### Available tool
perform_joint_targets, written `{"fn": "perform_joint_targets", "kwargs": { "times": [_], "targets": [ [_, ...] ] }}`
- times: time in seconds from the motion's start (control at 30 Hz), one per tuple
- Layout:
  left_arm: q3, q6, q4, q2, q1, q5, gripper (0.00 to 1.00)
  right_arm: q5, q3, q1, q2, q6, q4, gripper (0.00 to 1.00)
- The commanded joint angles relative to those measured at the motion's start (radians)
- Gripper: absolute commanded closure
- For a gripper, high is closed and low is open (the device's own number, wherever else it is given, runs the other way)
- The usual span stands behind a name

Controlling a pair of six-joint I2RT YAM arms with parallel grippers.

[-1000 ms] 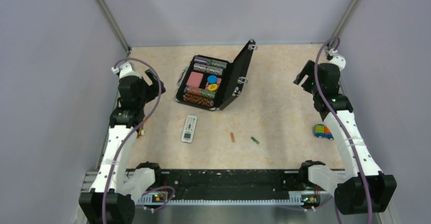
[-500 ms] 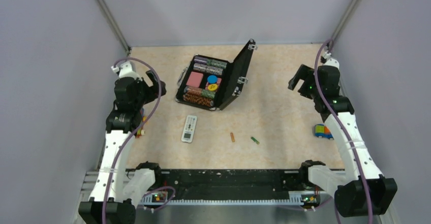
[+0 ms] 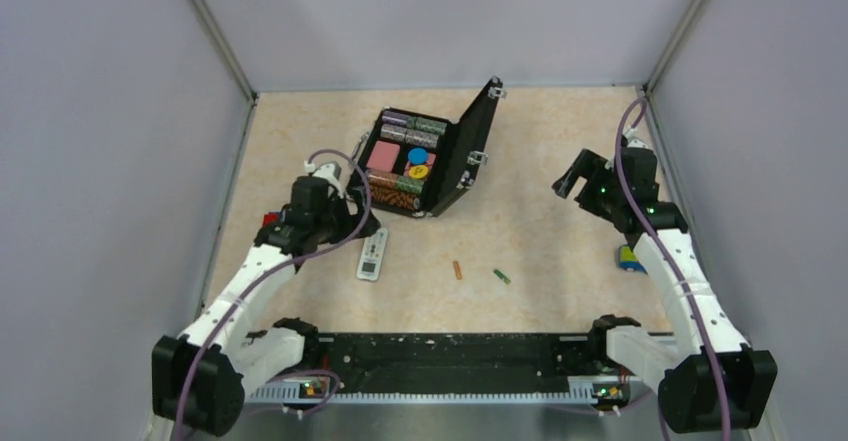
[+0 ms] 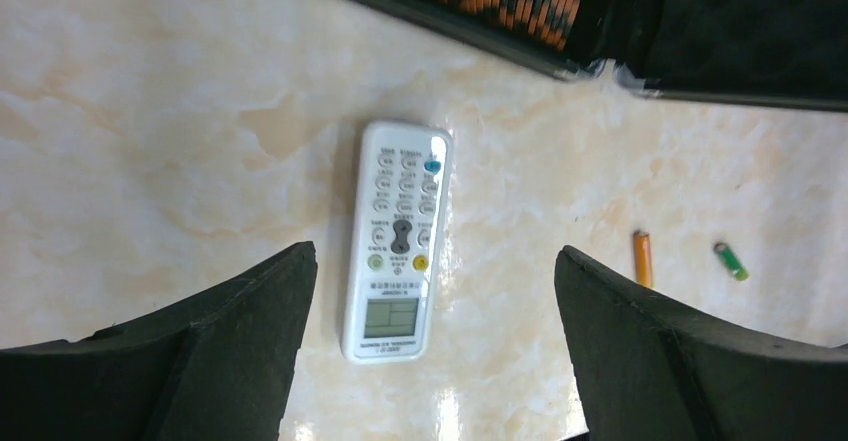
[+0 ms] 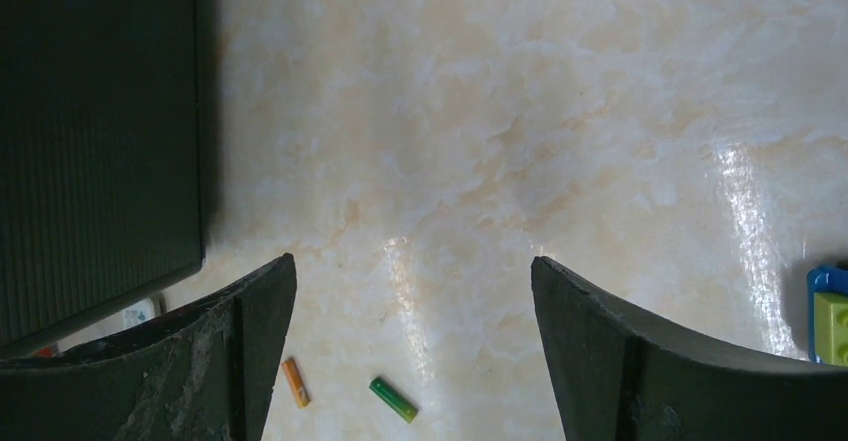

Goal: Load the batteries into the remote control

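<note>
My left gripper is above and in front of the white remote control's middle (image 3: pixel 373 254) (image 4: pixel 398 243). It should go down and back to it next.
The white remote control (image 3: pixel 372 254) lies keys-up on the table, just near of the black case. In the left wrist view the remote (image 4: pixel 397 241) sits between my fingers, closer to the left one, with the table below. My left gripper (image 3: pixel 356 225) (image 4: pixel 435 261) is open and empty, hovering above it. The orange-brown battery (image 3: pixel 457 270) (image 4: pixel 641 258) (image 5: pixel 294 382) and the green battery (image 3: pixel 501 276) (image 4: pixel 730 261) (image 5: pixel 393 399) lie apart to the remote's right. My right gripper (image 3: pixel 572 176) (image 5: pixel 413 266) is open and empty, high above the table, far right of the batteries.
An open black hinged case (image 3: pixel 465 156) (image 5: pixel 95 131) with rolls of poker chips (image 3: pixel 390 194) stands behind the remote. A multicoloured block toy (image 3: pixel 628 257) (image 5: pixel 828 311) lies by the right arm. A small red object (image 3: pixel 270 220) lies near the left wall.
My left arm has swung from the left wall in toward the middle and now hangs over the remote. My right gripper has drifted left and slightly nearer. Remote and batteries have not moved.
</note>
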Motion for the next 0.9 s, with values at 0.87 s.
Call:
{"fn": "perform_joint_targets", "kwargs": {
  "times": [0.87],
  "targets": [
    [-0.047, -0.134, 0.103, 0.351, -0.327, -0.411, 0.25, -0.069, -0.001, 0.000, -0.019, 0.049, 0.024, 0.16]
  ]
}}
